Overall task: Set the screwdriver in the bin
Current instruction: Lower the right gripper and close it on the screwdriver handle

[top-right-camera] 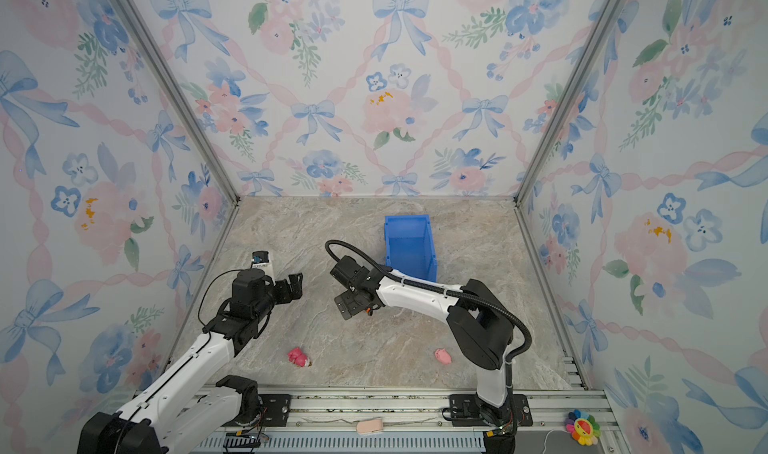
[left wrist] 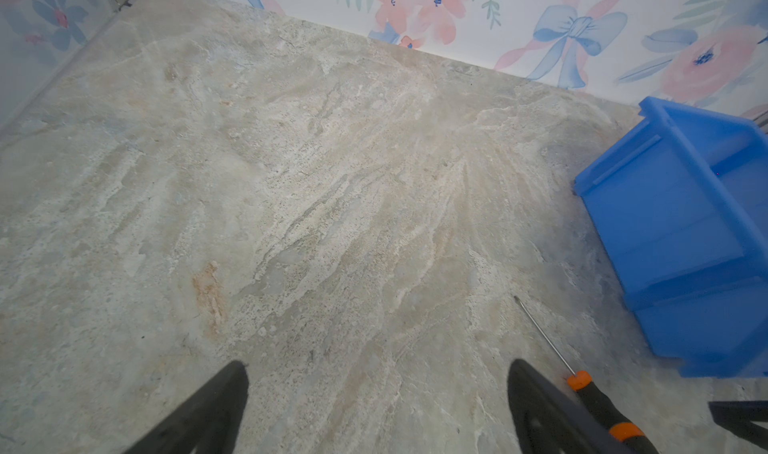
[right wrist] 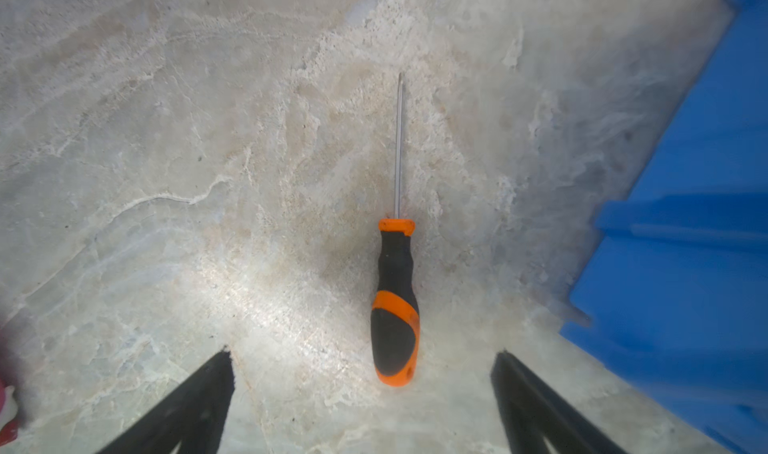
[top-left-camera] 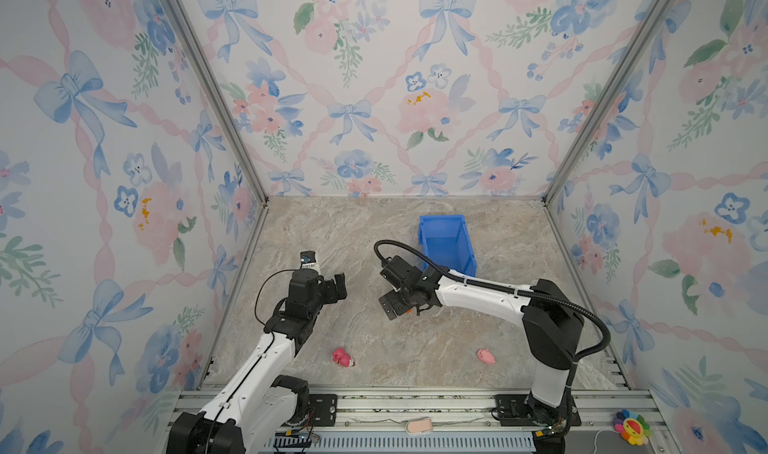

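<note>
The black-and-orange handle lies flat below, lengthwise between my open fingers, so my right gripper next comes down over its thick orange-banded part [right wrist: 395, 314] and closes.
The screwdriver [right wrist: 395, 306] lies flat on the marble table, black-and-orange handle towards my right gripper [right wrist: 362, 354], thin silver shaft pointing away. That gripper hangs open just above it, one finger on each side of the orange butt end, touching nothing. In both top views the right gripper [top-left-camera: 394, 304] hides nearly all of the tool. The blue bin [top-left-camera: 446, 244] stands upright just behind it, close beside the screwdriver in the right wrist view [right wrist: 685, 244]. My left gripper [top-left-camera: 341, 282] is open and empty to the left; its wrist view shows the screwdriver [left wrist: 598, 406] beside one finger.
Two small pink toys [top-left-camera: 343, 357] [top-left-camera: 486, 356] lie near the table's front edge. Flowered walls close in the table on three sides. The metal rail in front carries a pale pink object [top-left-camera: 417, 425] and a rainbow flower toy [top-left-camera: 631, 427].
</note>
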You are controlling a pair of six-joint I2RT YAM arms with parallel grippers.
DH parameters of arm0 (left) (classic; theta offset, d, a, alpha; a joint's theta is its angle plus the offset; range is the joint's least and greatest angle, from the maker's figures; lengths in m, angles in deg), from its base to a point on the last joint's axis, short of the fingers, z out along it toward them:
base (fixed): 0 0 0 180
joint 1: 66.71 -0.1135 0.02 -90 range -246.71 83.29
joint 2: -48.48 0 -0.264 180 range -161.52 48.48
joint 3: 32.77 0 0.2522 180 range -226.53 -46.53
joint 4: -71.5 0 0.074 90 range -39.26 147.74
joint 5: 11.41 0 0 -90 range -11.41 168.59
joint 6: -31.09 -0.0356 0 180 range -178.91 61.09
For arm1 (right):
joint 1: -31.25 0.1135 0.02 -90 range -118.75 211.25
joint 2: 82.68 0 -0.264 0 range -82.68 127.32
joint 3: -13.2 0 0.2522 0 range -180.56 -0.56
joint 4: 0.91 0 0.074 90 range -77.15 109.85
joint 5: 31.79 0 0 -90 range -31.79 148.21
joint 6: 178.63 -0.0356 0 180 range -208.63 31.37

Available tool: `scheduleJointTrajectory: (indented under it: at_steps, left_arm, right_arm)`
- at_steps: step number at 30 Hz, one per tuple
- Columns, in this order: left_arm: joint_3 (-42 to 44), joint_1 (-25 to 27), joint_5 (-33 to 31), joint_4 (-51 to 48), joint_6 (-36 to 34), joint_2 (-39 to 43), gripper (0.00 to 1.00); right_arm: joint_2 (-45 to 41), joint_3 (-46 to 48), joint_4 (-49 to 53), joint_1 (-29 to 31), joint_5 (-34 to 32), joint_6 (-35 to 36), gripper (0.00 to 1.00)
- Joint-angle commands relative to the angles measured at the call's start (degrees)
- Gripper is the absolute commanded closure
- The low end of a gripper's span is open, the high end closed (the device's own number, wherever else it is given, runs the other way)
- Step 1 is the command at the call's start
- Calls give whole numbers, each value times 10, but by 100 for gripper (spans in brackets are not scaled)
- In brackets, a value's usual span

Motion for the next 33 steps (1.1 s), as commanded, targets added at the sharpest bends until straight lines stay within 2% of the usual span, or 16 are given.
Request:
scheduleJointTrajectory:
  at_steps: [1,12,20,24,29,33]
  left_arm:
    - [11,1,-9,0,7,10,2]
    - [14,2,-7,7,3,5,2]
    - [15,2,-9,7,3,5,2]
    - [15,3,-11,7,3,8,2]
    - [16,2,-14,7,2,10,2]
    - [17,3,-15,7,2,11,2]
  right_arm:
    - [23,-10,-14,-16,47,-32,6]
    - [66,-7,-26,-41,51,-32,18]
    - [76,1,-34,-48,53,-31,41]
    - [74,10,-37,-50,66,-24,61]
    - [61,16,-33,-49,58,-19,76]
    - [39,11,-13,-42,39,-6,83]
